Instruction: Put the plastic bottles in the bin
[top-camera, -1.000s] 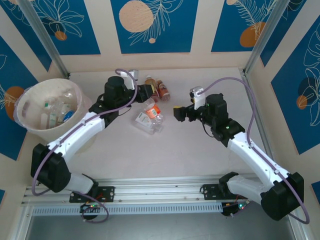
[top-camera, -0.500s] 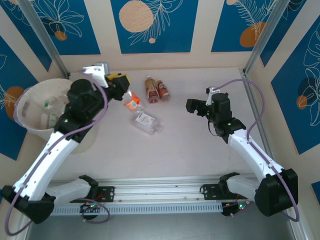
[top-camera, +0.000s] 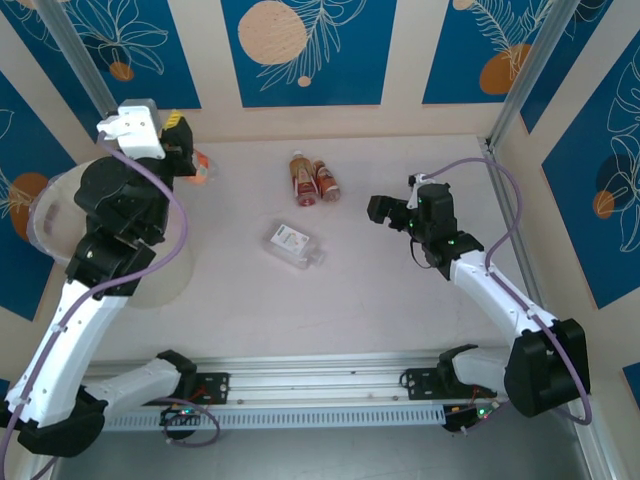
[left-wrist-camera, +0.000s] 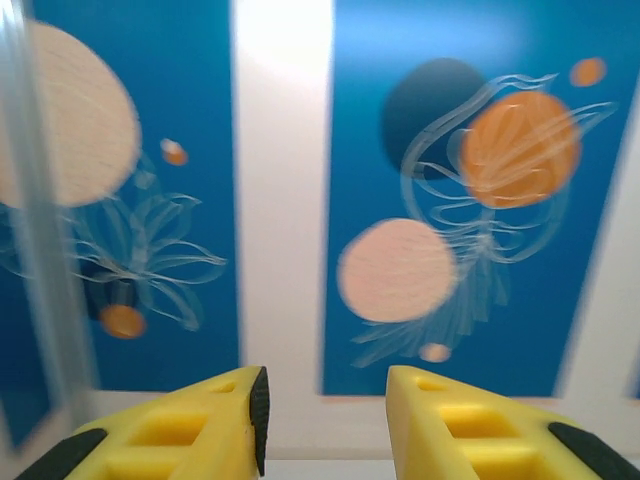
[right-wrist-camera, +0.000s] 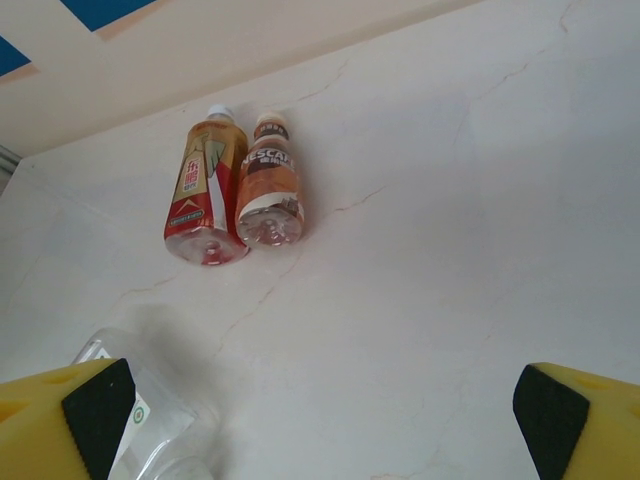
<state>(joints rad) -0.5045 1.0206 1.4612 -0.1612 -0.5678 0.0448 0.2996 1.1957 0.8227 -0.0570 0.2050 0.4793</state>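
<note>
The plastic bottle is still hanging past the bin's rim, so my left gripper will next move sideways over the bin's opening (top-camera: 66, 212) and let go of the bottle inside.
My left gripper (top-camera: 186, 150) is raised high at the back left and is shut on a plastic bottle with an orange label (top-camera: 201, 169), beside the bin (top-camera: 38, 215), which my arm largely covers. In the left wrist view the yellow fingers (left-wrist-camera: 235, 420) stand apart before the blue wall panels, and the bottle is below that picture's edge. Three plastic bottles lie on the table: a red-labelled one (top-camera: 299, 178) (right-wrist-camera: 205, 195), a brown-labelled one (top-camera: 325, 180) (right-wrist-camera: 268, 185) and a clear squarish one (top-camera: 293, 246) (right-wrist-camera: 140, 425). My right gripper (top-camera: 385, 212) (right-wrist-camera: 320, 420) hangs open to their right, holding nothing.
The table (top-camera: 400, 290) is walled by blue and cream panels at the back and sides. An aluminium rail (top-camera: 320, 370) runs along the near edge. A purple cable (top-camera: 500, 200) loops over my right arm.
My left arm carried the orange-labelled bottle up and left towards the bin. My right gripper drew back to the right.
</note>
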